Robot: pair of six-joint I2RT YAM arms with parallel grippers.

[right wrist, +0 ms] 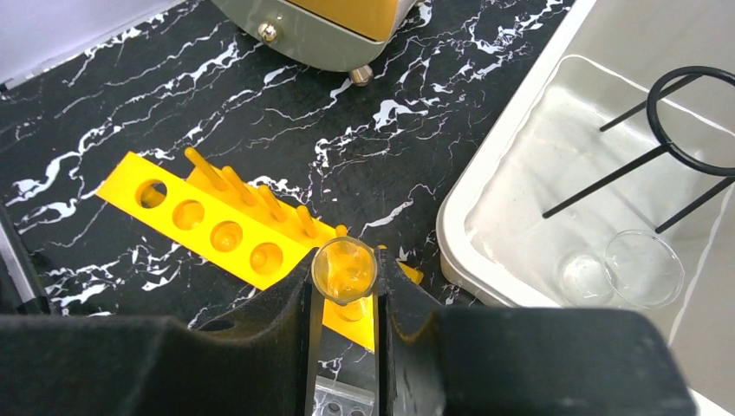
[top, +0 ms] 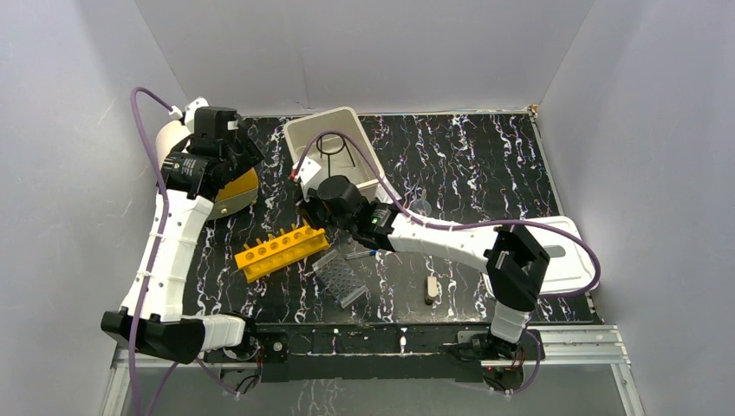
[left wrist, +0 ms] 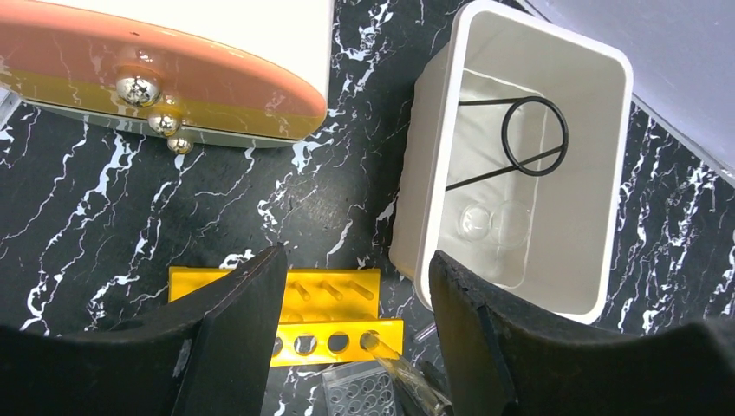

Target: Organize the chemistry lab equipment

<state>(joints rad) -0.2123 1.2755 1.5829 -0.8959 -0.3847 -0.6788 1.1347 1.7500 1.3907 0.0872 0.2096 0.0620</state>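
Note:
The tip of the test tube is at the yellow rack's end hole [top: 310, 232] [right wrist: 350, 309] by the tub, so I will lower my right gripper toward that hole next and then open it.
My right gripper [right wrist: 345, 269] is shut on a clear test tube [right wrist: 344, 270], seen end-on between its pads. In the left wrist view the test tube [left wrist: 416, 381] slants with its tip at the end hole of the yellow rack [left wrist: 334, 334]. The rack [top: 282, 251] lies on the black marbled table. My left gripper [left wrist: 355, 260] hangs open and empty above the table, left of the beige tub [left wrist: 433, 147]. In the tub are a black wire ring-stand [left wrist: 533, 134] and a clear beaker [left wrist: 494, 224].
A round orange and white device [left wrist: 173, 69] stands at the back left. A clear well plate [top: 340, 279], a thin blue-tipped tool [top: 360, 255] and a small pale piece [top: 432, 289] lie near the front. A flat white lid [top: 568, 251] lies at the right.

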